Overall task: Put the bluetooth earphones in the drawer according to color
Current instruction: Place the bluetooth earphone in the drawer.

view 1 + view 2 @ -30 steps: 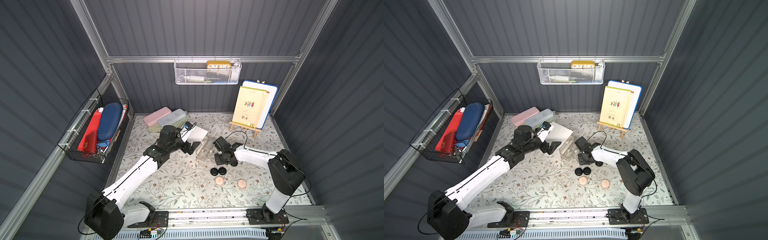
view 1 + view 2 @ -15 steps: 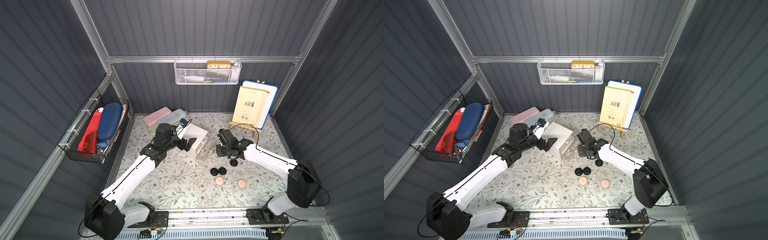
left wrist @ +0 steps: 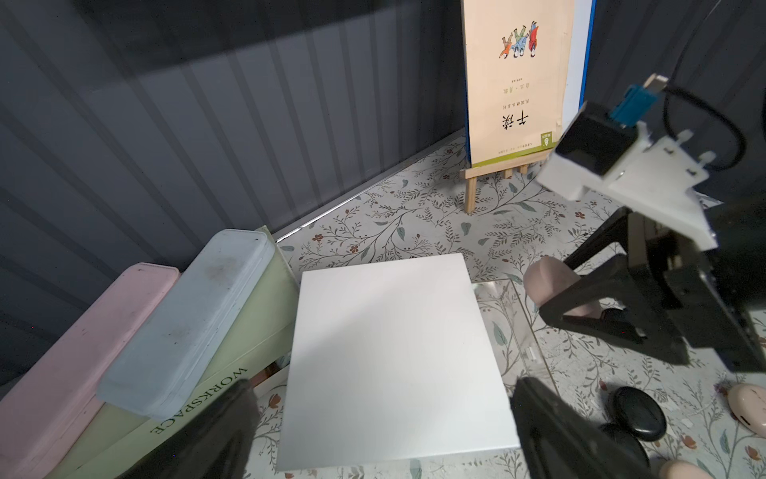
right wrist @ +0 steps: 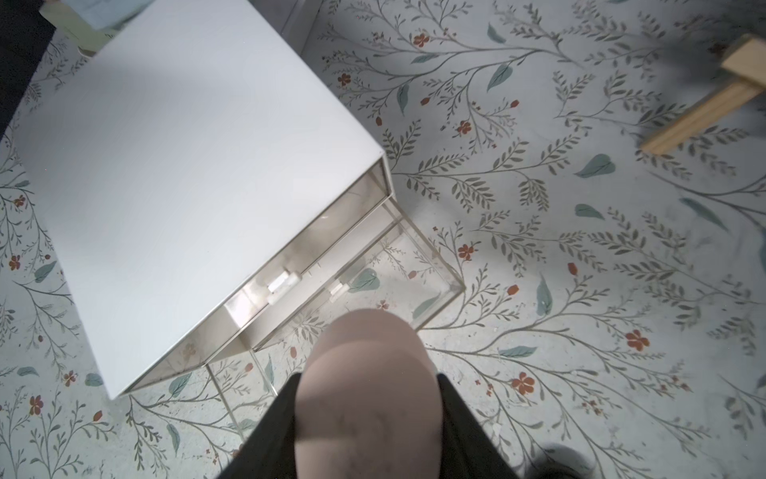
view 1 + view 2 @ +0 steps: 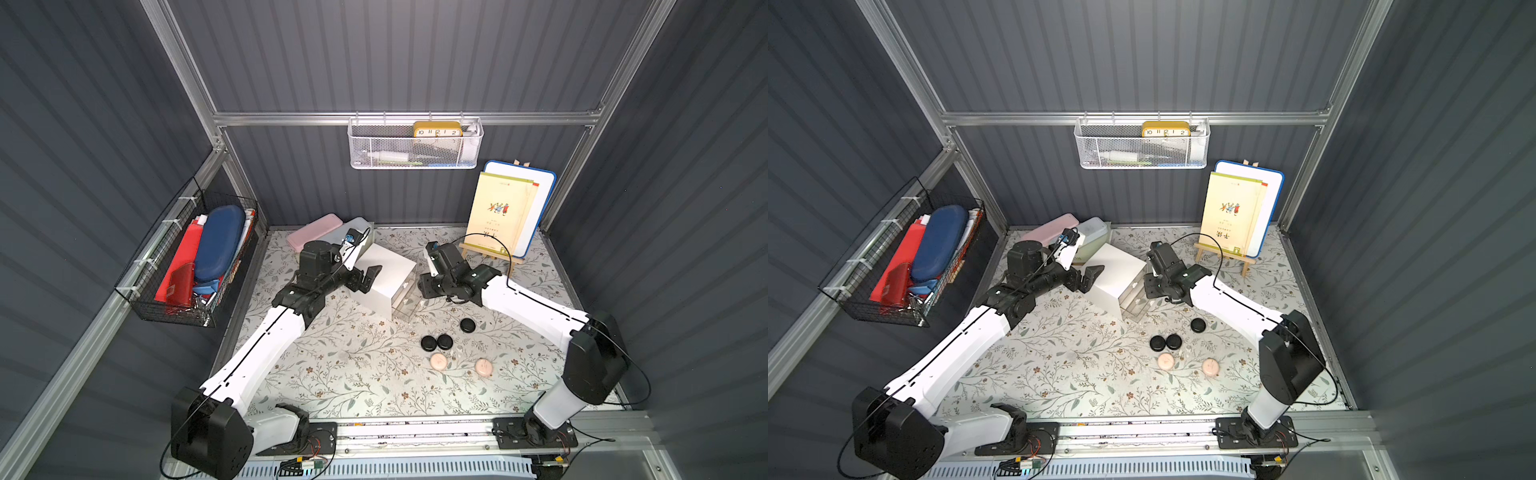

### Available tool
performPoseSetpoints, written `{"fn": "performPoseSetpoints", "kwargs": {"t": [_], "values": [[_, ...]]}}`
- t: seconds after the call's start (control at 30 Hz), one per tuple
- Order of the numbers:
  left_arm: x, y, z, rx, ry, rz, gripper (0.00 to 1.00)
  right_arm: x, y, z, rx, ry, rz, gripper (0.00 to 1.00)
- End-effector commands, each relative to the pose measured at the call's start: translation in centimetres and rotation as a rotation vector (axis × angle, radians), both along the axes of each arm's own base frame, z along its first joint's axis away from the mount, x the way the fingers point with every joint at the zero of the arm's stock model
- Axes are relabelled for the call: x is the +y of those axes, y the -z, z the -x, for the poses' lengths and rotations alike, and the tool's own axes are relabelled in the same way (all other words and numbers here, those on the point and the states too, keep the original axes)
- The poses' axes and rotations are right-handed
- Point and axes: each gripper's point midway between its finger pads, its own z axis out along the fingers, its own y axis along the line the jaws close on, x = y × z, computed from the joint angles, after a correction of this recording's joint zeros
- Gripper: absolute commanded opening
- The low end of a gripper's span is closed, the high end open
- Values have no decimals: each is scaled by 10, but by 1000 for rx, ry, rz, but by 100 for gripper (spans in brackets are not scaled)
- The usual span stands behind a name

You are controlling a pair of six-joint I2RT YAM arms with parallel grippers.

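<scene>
I next need to lower my right gripper toward the cabinet and release the case inside the clear drawer [image 5: 409, 301] [image 4: 396, 278], since it's open below my gripper, on its cabinet side.
The drawer [image 5: 384, 278] [image 5: 1115, 276] is a white cube cabinet, with a clear drawer [image 4: 431, 265] pulled out at its front. My right gripper [image 4: 367, 381] [image 5: 428, 286] is shut on a pale pink earphone case [image 4: 367, 398] [image 3: 547, 282], held just above and in front of that pulled-out drawer. My left gripper [image 3: 383, 394] [image 5: 368, 276] stands open, a finger on each side of the cabinet's top [image 3: 389, 356]. On the mat lie three black cases [image 5: 429, 343] [image 5: 444, 342] [image 5: 467, 325] and two pink cases [image 5: 439, 361] [image 5: 483, 367].
Behind the cabinet a pink pencil case [image 5: 316, 232] and a blue pencil case [image 3: 190, 323] lie on a pale green box [image 3: 232, 356]. A book on a wooden easel [image 5: 498, 216] stands at the back right. Wire baskets [image 5: 191, 262] [image 5: 415, 145] hang on the walls.
My right gripper has lifted from the mat near the black cases and moved to the cabinet's front with the pink case. The left gripper has drawn back slightly over the cabinet.
</scene>
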Motion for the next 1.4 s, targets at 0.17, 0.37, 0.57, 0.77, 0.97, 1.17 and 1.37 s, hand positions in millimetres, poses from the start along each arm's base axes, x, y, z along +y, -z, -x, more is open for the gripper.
{"fn": "performPoseSetpoints", "kwargs": {"t": [0.17,0.37,0.57,0.77,0.97,1.17,1.37], "values": [[5,-4,-9,-20,0,19,99,23,12,-7,32,-17,-81,0],[7,9,-14,7,-11,12,99,29,23,-12,55,-8,-97,0],[10,17,-17,19,-27,4,99,33,34,-14,75,5,-107,0],[10,24,-23,41,-36,0,99,32,37,-16,73,17,-110,8],[12,25,-26,46,-55,-5,99,36,45,-17,95,15,-110,25],[14,22,-24,37,-60,-2,99,37,42,-19,92,23,-117,32],[16,16,-20,22,-65,3,99,37,44,-19,101,30,-113,44]]}}
